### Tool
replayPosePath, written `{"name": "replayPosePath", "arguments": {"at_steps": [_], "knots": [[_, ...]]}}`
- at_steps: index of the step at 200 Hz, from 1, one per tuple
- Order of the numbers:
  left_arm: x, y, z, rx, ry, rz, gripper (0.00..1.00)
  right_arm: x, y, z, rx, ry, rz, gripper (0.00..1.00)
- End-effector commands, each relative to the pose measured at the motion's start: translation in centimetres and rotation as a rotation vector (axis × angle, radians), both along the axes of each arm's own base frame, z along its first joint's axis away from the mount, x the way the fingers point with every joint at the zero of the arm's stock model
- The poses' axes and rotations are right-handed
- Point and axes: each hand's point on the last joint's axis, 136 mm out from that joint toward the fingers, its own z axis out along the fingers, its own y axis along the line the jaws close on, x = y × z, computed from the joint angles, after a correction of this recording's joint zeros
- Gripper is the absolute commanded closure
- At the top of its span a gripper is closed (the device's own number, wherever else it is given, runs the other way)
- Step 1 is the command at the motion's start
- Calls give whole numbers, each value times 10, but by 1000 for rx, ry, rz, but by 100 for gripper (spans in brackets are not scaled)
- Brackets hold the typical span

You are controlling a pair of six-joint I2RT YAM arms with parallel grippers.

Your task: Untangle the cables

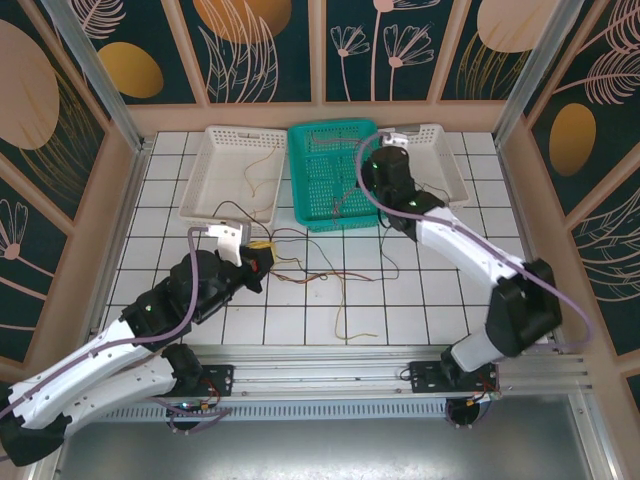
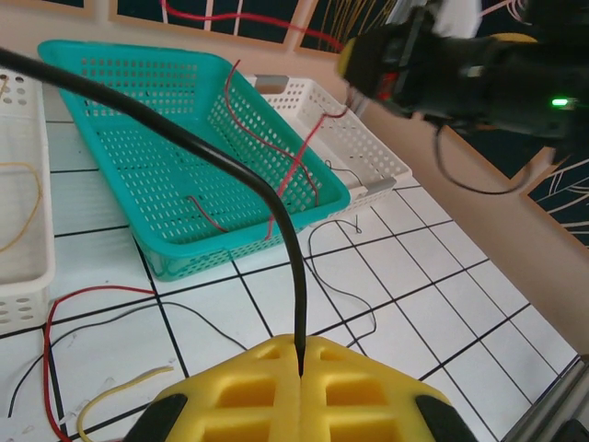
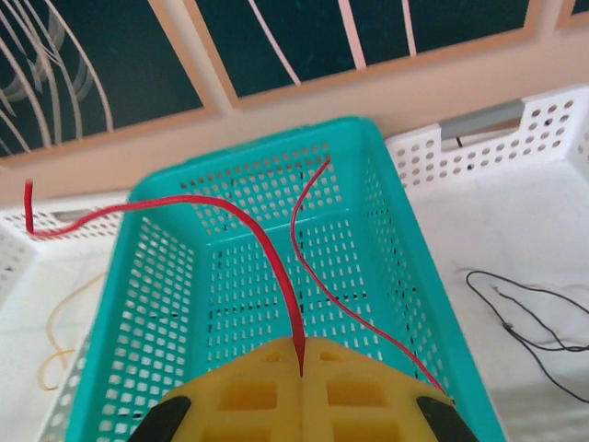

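The robot's right gripper will next lower the red cable toward the middle of the teal basket, which already holds a red piece of cable, and then let the red cable go.
My left gripper (image 2: 302, 357) is shut on a black cable (image 2: 212, 152) that rises from the yellow jaws and arcs away to the upper left. Seen from above, this gripper (image 1: 258, 256) hovers well above the tiles beside a loose tangle of thin cables (image 1: 315, 268). My right gripper (image 3: 301, 361) is shut on a red cable (image 3: 248, 226), which curves up and off to the left above the teal basket (image 3: 166, 304). A second red strand (image 3: 317, 272) lies inside that basket. From above, the right gripper (image 1: 378, 150) hangs over the teal basket's (image 1: 298, 170) right side.
A white basket (image 1: 215, 170) left of the teal one holds an orange wire (image 1: 262, 190). The white basket (image 1: 445, 165) on the right holds a thin black wire (image 3: 525, 313). Red (image 2: 55, 313), yellow (image 2: 120, 391) and black (image 2: 350, 276) wires lie on the tiles.
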Motion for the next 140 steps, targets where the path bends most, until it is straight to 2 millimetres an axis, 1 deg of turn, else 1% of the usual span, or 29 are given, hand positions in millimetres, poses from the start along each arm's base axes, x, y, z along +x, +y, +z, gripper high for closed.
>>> {"name": "replayPosePath", "arguments": {"at_steps": [1,4,5,7,16,32,44,58,76,105,122,140], "knots": [[2,3,-3,17,-13,16,100,27,14,-4,-18,-6,2,100],[2,3,-3,17,-13,16,100,30,15,-8,-23,2,-2,100],[2,3,-3,17,-12,15,100,34,9,-10,-25,6,-16,100],[2,3,-3,17,-12,15,100,38,5,-12,-28,13,-27,100],[3,3,-4,19,-11,17,100,48,5,-27,-43,43,-38,100],[3,2,-6,20,-10,15,100,63,10,-52,-56,97,-34,100],[3,2,-6,21,-10,17,100,72,15,-66,-68,132,-18,100],[4,2,-5,20,-11,18,100,81,26,-80,-87,169,30,100],[3,2,-6,22,-10,17,100,89,32,-97,-118,221,46,100],[4,1,-6,21,-10,16,100,94,37,-119,-138,299,65,100],[4,0,-8,22,-8,13,100,97,35,-126,-139,319,61,100],[5,-1,-9,25,-6,10,100,106,32,-132,-124,336,42,100]]}}
